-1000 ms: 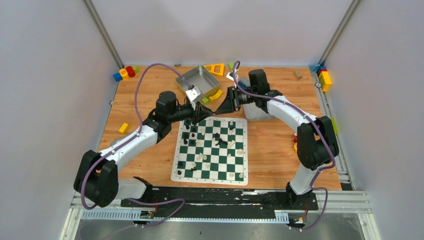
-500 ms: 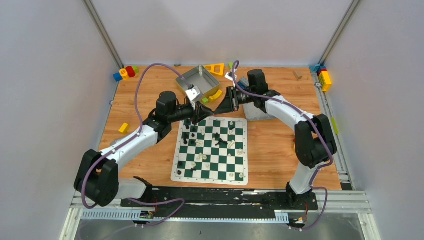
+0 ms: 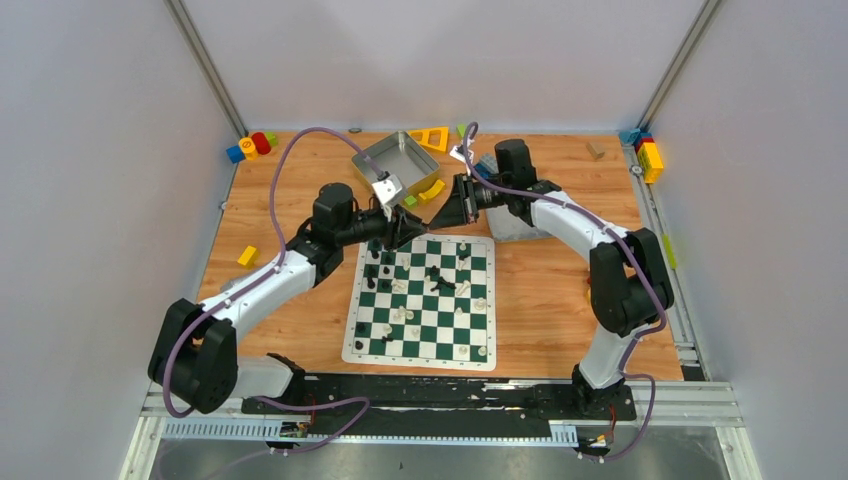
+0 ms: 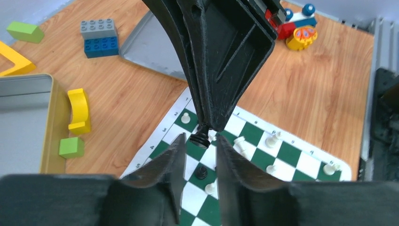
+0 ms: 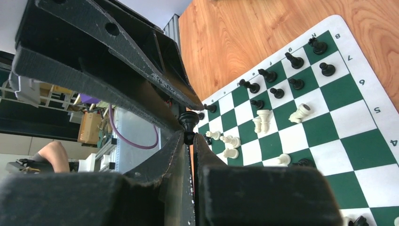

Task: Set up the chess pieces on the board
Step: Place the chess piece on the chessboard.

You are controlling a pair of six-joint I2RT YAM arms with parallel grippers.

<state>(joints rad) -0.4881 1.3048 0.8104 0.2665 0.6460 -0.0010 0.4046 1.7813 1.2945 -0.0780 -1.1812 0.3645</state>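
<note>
My right gripper holds the piece and needs to tip down and move down and back to let go of it on the white square beside the short black pieces, because that square is empty.
The board (image 3: 350,352) is a green and white checked mat with black and cream chess pieces (image 3: 436,276) scattered over it. Above its far edge the two grippers meet tip to tip. My right gripper (image 5: 189,136) is shut on the head of a black chess piece (image 5: 188,118). In the left wrist view that piece (image 4: 199,140) hangs base down from the right gripper (image 4: 209,125). It sits level with the tips of my left gripper (image 4: 200,142), whose jaws stand slightly apart beside it. From above, the left gripper (image 3: 412,230) faces the right gripper (image 3: 436,221).
A grey metal tray (image 3: 372,160) lies behind the left gripper, with a yellow curved block (image 4: 79,110) and a green cube (image 4: 71,147) next to it. A second flat grey tray (image 4: 150,44) lies beside a blue-grey brick (image 4: 99,37). Coloured blocks (image 3: 648,155) sit in the table's far corners.
The right gripper has closed onto the black piece. The left jaws have eased slightly apart. Both arms have stayed almost where they were.
</note>
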